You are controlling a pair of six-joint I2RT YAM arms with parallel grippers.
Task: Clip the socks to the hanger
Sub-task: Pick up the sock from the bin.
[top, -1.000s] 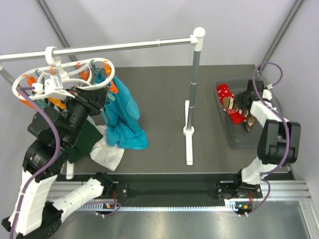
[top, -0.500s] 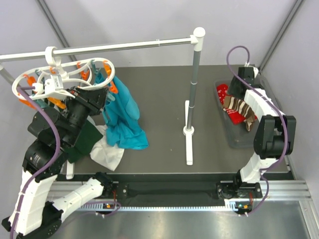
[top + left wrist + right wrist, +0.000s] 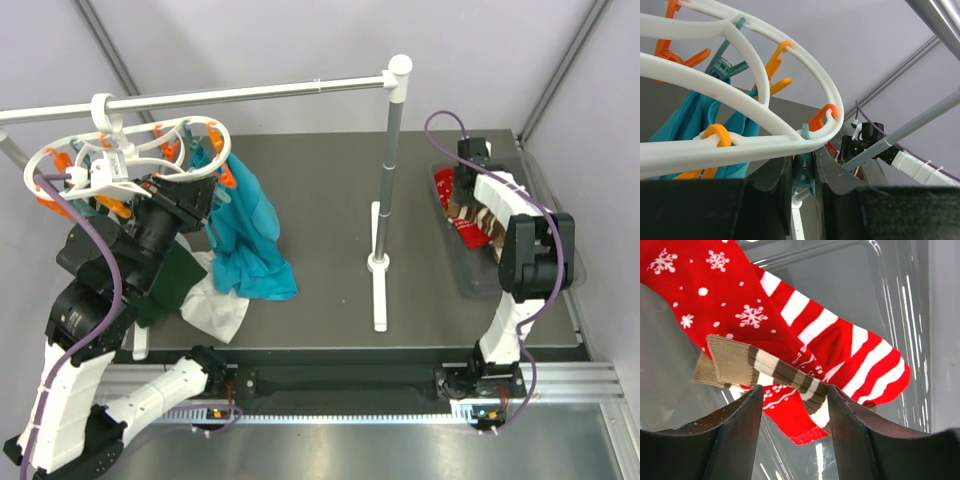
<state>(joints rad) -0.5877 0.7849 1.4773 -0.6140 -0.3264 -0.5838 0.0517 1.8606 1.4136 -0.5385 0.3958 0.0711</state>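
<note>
Next, my right gripper moves down slightly onto the striped fold of the brown sock (image 3: 765, 365) and closes, because that raised fold already lies between my open fingers.
The white oval hanger (image 3: 130, 150) hangs by its hook from the rail at the far left, with orange and teal clothespins under it; it also fills the left wrist view (image 3: 740, 50). My left gripper (image 3: 198, 188) is shut on a teal clothespin (image 3: 804, 175) hanging from the ring's rim. The socks lie in a clear bin (image 3: 500, 285) at the right: red ones (image 3: 447, 185) and a brown striped one (image 3: 482, 218). My right gripper (image 3: 465, 190) is open just above them, its jaws either side of the brown sock (image 3: 765, 365), which lies over the red socks (image 3: 715, 285).
A long white rail (image 3: 250, 93) runs from the left to an upright post (image 3: 392, 150) on a white base (image 3: 378, 290) mid-table. A teal garment (image 3: 250, 235) hangs from the hanger. Dark green (image 3: 170, 285) and white (image 3: 215, 310) cloths lie below it.
My right arm has come down a little over the bin, and its gripper now points down over the socks. The left arm and hanger have not moved.
</note>
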